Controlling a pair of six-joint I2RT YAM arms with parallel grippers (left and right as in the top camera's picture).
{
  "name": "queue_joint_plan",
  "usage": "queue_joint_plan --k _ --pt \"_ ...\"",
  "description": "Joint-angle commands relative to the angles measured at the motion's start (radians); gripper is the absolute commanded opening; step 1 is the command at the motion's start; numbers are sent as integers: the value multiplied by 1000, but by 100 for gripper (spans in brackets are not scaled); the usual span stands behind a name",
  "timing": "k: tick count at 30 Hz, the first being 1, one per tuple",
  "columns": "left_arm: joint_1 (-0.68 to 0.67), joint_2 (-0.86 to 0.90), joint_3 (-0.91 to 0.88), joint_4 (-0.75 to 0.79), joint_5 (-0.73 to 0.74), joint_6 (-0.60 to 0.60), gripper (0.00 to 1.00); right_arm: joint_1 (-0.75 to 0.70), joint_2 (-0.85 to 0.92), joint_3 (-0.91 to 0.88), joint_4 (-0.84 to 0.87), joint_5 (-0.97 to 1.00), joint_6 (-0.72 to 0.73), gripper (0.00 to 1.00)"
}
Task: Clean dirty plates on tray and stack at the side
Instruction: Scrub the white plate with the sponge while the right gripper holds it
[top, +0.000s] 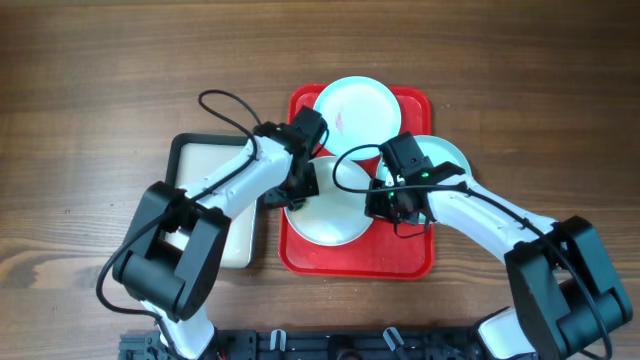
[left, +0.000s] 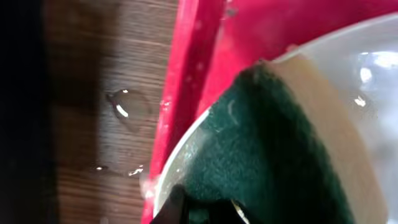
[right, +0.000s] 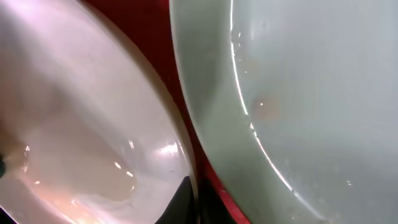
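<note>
My left gripper is to go up, to the left in the overhead view and over the cream tray, and let the sponge drop there, because the middle plate looks clean.
The red tray (top: 400, 258) lies at the table's centre. A white plate (top: 352, 108) with a red smear sits at its far end. A pale plate (top: 330, 225) sits at the tray's middle. A pale blue plate (top: 445, 158) rests over the tray's right rim, partly under my right arm. My left gripper (top: 303, 188) is shut on a green and tan sponge (left: 267, 155) pressed on the middle plate's left rim (left: 177, 165). My right gripper (top: 385, 205) is shut on that plate's right rim (right: 180, 155), next to the pale blue plate (right: 311, 93).
A black-rimmed cream tray (top: 215, 160) lies left of the red tray, under my left arm. Water drops (left: 127, 104) lie on the wood beside the red tray's rim (left: 189, 74). Bare wooden table surrounds both trays.
</note>
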Motion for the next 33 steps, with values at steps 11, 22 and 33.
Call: queue_joint_plan --k 11,22,33 --pt "-175 19 -66 257 424 -37 4 -8 24 -10 -23 78 -1 4" --pt "-67 16 -64 -3 -86 -122 4 -8 24 -10 -20 78 -16 4" --pt "-19 -316 -8 -117 -134 -160 4 -8 24 -10 -19 68 -135 9"
